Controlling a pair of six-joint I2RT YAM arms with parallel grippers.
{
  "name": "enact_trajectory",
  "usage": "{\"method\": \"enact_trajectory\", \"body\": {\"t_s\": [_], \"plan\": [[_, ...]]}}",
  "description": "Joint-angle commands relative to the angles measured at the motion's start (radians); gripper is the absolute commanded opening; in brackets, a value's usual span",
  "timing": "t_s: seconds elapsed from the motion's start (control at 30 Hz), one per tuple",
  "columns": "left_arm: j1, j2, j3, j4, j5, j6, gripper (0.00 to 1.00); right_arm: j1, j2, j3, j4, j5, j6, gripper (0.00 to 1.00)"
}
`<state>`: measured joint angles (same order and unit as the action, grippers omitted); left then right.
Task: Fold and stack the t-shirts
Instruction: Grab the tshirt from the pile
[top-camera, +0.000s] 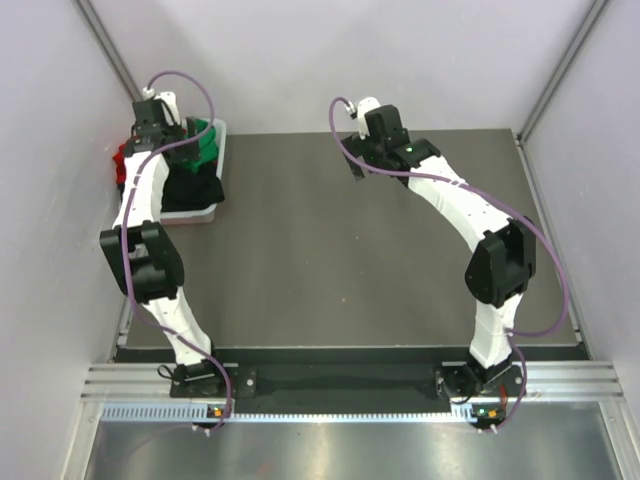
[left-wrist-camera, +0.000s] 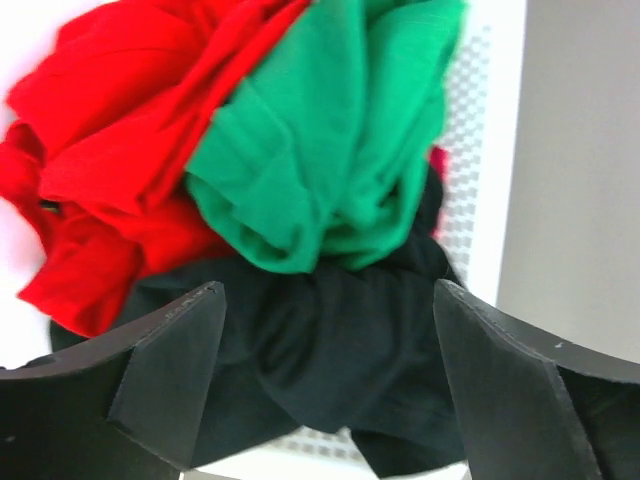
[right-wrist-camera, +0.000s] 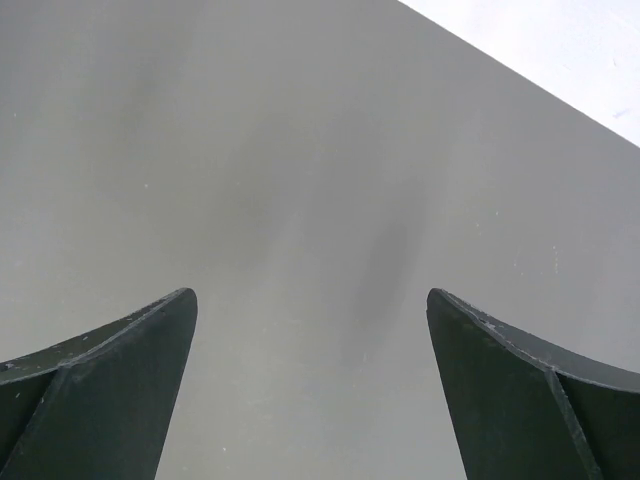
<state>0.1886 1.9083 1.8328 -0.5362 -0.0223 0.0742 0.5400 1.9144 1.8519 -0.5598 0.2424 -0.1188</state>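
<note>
My left gripper lowers its open fingers onto the green t-shirt's bunched folds below it next and closes, since they lie uncovered on top of the heap.
Three crumpled t-shirts lie heaped in a white basket (top-camera: 218, 140) at the table's far left. In the left wrist view the red t-shirt (left-wrist-camera: 110, 150) is on the left, the green t-shirt (left-wrist-camera: 330, 150) on top in the middle, and the black t-shirt (left-wrist-camera: 340, 350) nearest my fingers. My left gripper (left-wrist-camera: 325, 300) is open, its jaws wide apart over the black cloth, holding nothing. In the top view it (top-camera: 160, 135) hovers over the basket. My right gripper (right-wrist-camera: 310, 300) is open and empty above bare table; in the top view it (top-camera: 358, 165) is at the far middle.
The dark grey table (top-camera: 350, 250) lies between the arms. Pale walls close in on the left, back and right. The basket's perforated rim (left-wrist-camera: 480, 150) shows at the right of the left wrist view.
</note>
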Motion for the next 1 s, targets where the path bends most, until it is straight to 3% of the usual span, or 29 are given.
{"method": "enact_trajectory", "body": {"t_s": [0.0, 0.13, 0.3, 0.47, 0.57, 0.63, 0.97], "plan": [[0.009, 0.026, 0.052, 0.047, -0.050, 0.044, 0.89, -0.006, -0.037, 0.000, 0.001, 0.000, -0.004, 0.99], [0.009, 0.058, 0.071, 0.050, -0.079, 0.076, 0.82, -0.011, -0.052, -0.014, -0.002, -0.034, -0.041, 1.00], [0.008, 0.113, 0.103, 0.053, -0.085, 0.096, 0.60, -0.011, -0.046, -0.019, -0.009, -0.048, -0.039, 1.00], [0.009, 0.169, 0.140, 0.071, -0.099, 0.095, 0.44, -0.011, -0.043, -0.016, -0.015, -0.078, -0.035, 1.00], [0.008, 0.192, 0.164, 0.085, -0.113, 0.099, 0.25, -0.011, -0.040, -0.017, -0.017, -0.078, -0.036, 1.00], [0.006, 0.201, 0.187, 0.088, -0.122, 0.096, 0.00, -0.011, -0.043, -0.022, -0.018, -0.077, -0.036, 1.00], [-0.086, 0.037, 0.193, 0.163, -0.108, 0.039, 0.00, -0.011, -0.080, -0.089, 0.001, -0.121, -0.111, 1.00]]}}
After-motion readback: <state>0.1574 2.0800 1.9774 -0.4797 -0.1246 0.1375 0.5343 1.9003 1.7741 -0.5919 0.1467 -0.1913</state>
